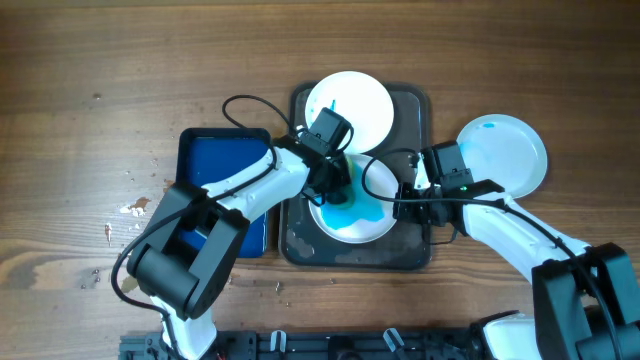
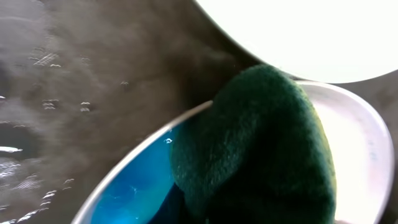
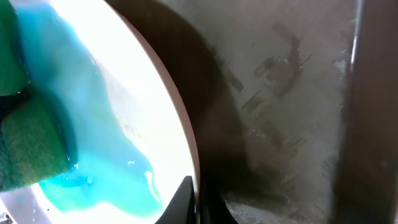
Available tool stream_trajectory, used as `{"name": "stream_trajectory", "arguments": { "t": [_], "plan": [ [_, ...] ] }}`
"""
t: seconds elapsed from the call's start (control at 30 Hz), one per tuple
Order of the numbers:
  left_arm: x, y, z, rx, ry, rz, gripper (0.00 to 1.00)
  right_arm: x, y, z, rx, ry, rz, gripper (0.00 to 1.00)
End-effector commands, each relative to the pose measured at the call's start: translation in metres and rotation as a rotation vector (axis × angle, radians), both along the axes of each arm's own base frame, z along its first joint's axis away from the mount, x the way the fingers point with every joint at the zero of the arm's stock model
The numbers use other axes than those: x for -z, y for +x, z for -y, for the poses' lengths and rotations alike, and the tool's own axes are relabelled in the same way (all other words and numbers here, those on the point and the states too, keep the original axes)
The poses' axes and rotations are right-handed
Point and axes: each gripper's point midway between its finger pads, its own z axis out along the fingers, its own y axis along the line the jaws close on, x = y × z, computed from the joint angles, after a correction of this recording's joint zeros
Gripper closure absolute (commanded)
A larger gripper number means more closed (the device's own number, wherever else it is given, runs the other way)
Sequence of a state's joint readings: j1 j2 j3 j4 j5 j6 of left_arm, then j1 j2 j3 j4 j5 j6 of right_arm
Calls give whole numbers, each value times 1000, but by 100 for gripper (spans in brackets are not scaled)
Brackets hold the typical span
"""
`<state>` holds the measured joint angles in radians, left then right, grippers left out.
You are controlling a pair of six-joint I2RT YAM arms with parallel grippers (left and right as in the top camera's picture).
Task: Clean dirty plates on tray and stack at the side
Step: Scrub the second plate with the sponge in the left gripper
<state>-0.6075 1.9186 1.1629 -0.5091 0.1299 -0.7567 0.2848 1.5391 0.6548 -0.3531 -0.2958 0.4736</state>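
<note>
I will next lift the sponge in my left gripper off the plate, carry it left in the overhead view to the deep-blue tray, lower it and let go.
The dark tray point(image 1: 410, 250) holds two white plates. The far plate point(image 1: 348, 108) has a small blue mark. The near plate point(image 1: 375, 222) has a large blue-teal smear. My left gripper point(image 1: 335, 180) is shut on a green sponge point(image 2: 255, 143) pressed onto the smeared plate point(image 2: 357, 137); its fingers are hidden behind the sponge. My right gripper point(image 1: 410, 197) is shut on that plate's right rim, one finger point(image 3: 183, 199) lying over the rim of the plate point(image 3: 124, 81). A third plate point(image 1: 502, 155) lies on the table to the right of the tray.
A deep-blue rectangular tray point(image 1: 222, 190) lies left of the dark tray. The dark tray's floor is wet and streaked point(image 3: 280, 93). Black cables loop over the tray near both wrists.
</note>
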Motion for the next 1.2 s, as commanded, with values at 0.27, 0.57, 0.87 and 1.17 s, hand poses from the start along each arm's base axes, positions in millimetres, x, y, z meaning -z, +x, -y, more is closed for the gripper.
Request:
{"name": "stream_trajectory", "arguments": {
  "t": [0.27,0.57,0.87,1.17],
  "plan": [
    [10,-89,36,231,-147,-316,96,8,-13,0,-33,1,-45,96],
    [20,-78,9,-25,35,-292,96,8,-13,0,-33,1,-45,96],
    [-22,-65,-63,-255,282,-163,96,8,-13,0,-33,1,-45,96],
    [-140,-43,-180,-406,216,79,96,8,-13,0,-34,1,-45,96]
  ]
}}
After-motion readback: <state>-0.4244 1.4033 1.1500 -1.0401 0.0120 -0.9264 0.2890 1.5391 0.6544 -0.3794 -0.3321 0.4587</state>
